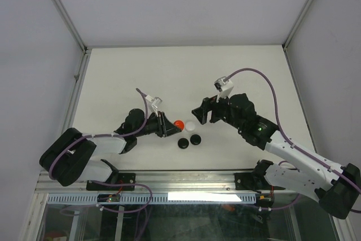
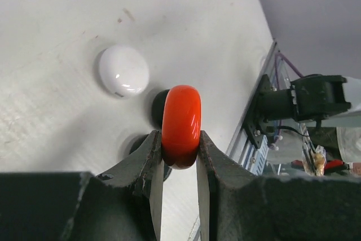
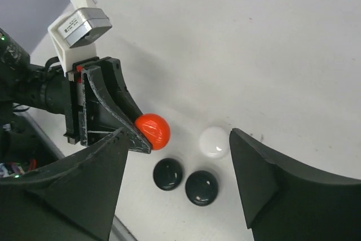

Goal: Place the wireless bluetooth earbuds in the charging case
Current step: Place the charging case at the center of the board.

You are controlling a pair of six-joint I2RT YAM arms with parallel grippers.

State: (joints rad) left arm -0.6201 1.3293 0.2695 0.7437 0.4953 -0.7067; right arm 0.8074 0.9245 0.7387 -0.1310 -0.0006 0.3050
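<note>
The red disc [image 2: 181, 125] still hangs above the table, so next my left gripper will lower and release it on the bare tabletop [image 2: 110, 117] beside the white disc.
No stemmed earbuds show in any view. My left gripper [image 1: 169, 124] is shut on a glossy red round disc [image 1: 179, 123], held on edge between its jaws just above the table; the wrist view shows the disc [image 2: 181, 125] pinched at its lower half. A white disc [image 1: 191, 126] lies just right of it. Two black discs [image 1: 183, 144] [image 1: 195, 139] lie in front. My right gripper [image 1: 200, 114] is open and empty, hovering above the discs; its view [image 3: 177, 134] shows the red disc [image 3: 153, 131], the white disc [image 3: 215, 141] and both black discs [image 3: 168, 173] [image 3: 202, 187] between its fingers.
The white table [image 1: 186, 71] is closed in by white walls at the back and sides. A metal rail [image 1: 169, 182] with the arm bases runs along the near edge. The left gripper [image 3: 107, 111] sits close under my right gripper's left finger.
</note>
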